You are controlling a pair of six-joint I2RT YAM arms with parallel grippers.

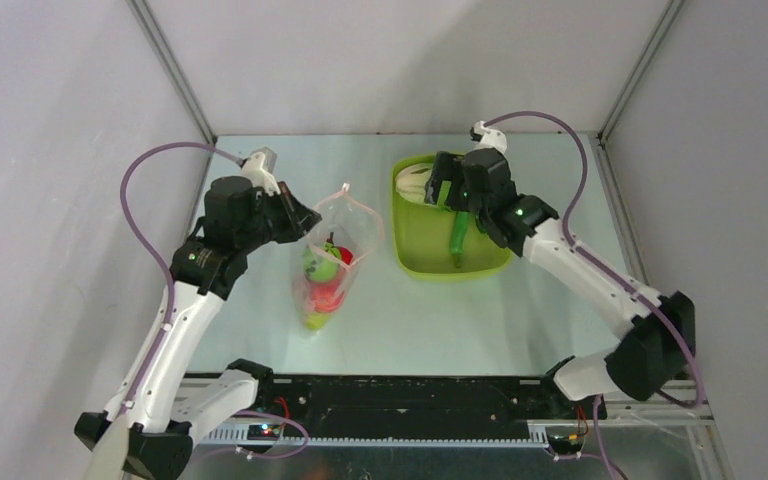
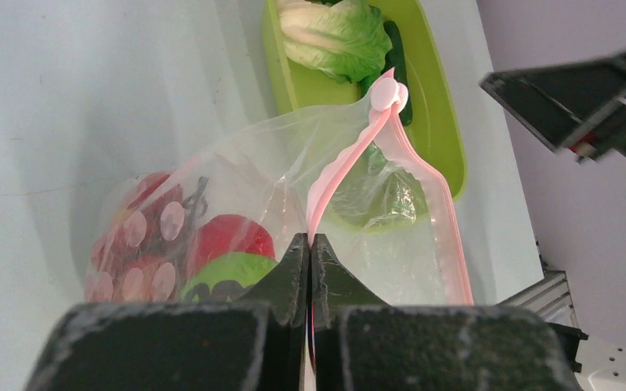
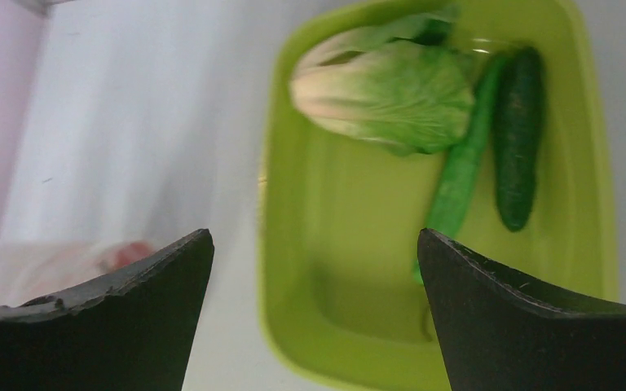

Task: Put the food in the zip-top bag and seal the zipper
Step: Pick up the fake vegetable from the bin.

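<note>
The long green pepper's middle (image 3: 456, 189) is below my right gripper, clear of the lettuce (image 3: 391, 90). My right gripper will next go down onto it, toward the right in its wrist view.
The clear zip-top bag (image 1: 332, 240) lies on the table left of the tray, its mouth lifted. It holds a red tomato (image 2: 230, 235), a green piece (image 2: 222, 273) and red-pink cherry pieces (image 2: 140, 240). My left gripper (image 1: 300, 222) is shut on the pink zipper (image 2: 338, 167) at the near side of the mouth, as the left wrist view (image 2: 310, 240) shows. My right gripper (image 1: 443, 190) is open and empty above the tray; in the right wrist view (image 3: 314, 234) nothing lies between its fingers. The lettuce (image 3: 391, 90), dark cucumber (image 3: 517, 134) and long green pepper (image 3: 456, 179) lie in the tray.
The lime-green tray (image 1: 430, 262) sits at the back right of the table, also in the right wrist view (image 3: 334, 244). A pink slider tab (image 2: 389, 94) sits at the zipper's far end. Grey walls enclose the table on three sides.
</note>
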